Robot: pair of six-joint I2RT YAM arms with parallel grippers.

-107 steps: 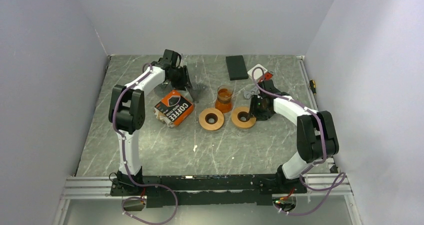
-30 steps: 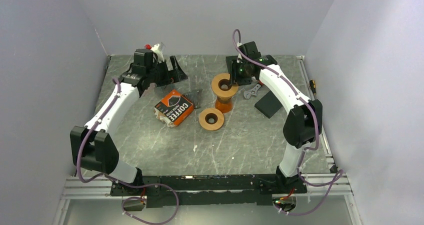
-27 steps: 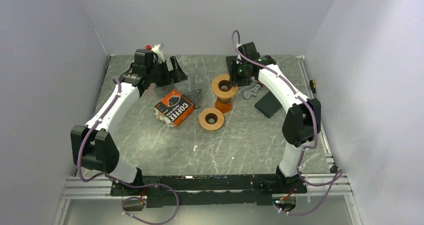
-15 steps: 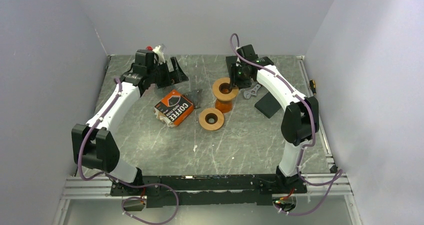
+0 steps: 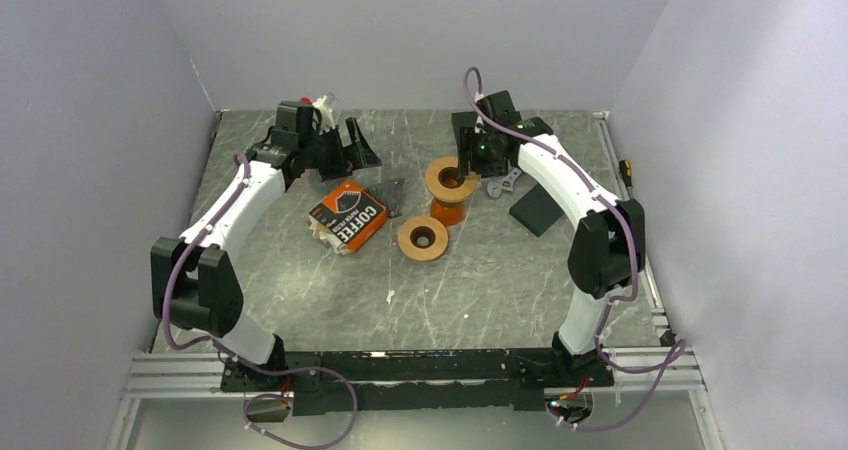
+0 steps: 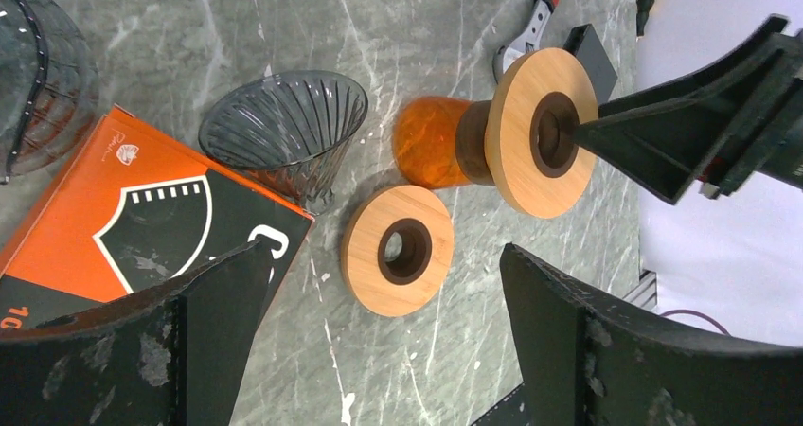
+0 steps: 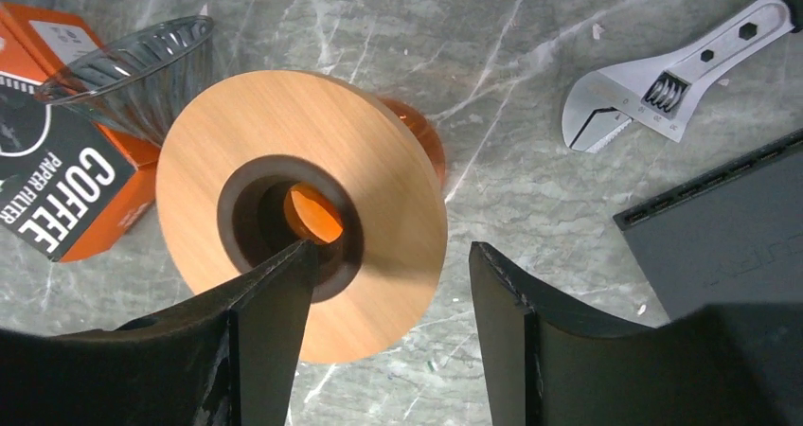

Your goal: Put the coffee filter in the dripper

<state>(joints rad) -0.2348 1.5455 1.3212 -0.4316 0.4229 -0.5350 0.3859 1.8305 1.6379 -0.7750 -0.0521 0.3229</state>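
Observation:
I should move my left gripper down and to the right in the top view, with its fingers on both sides of the dripper's rim, because the dripper is lying on its side with its rim raised.
The orange and black coffee filter box lies on the table; no loose filter shows. The dark ribbed glass dripper lies on its side just right of the box, and shows in the left wrist view and the right wrist view. My left gripper is open and empty, raised behind the box, also in its own view. My right gripper is open over a wooden ring that sits on an orange glass. One fingertip is at the ring's hole.
A second wooden ring lies flat in front of the glass. An adjustable wrench and a black box lie to the right. Another black block sits at the back. A dark glass vessel lies behind the box.
The right gripper has moved up and let go of the wooden ring, which now rests on the orange glass. The left arm has risen and shifted left. Earlier, that ring lay on the table.

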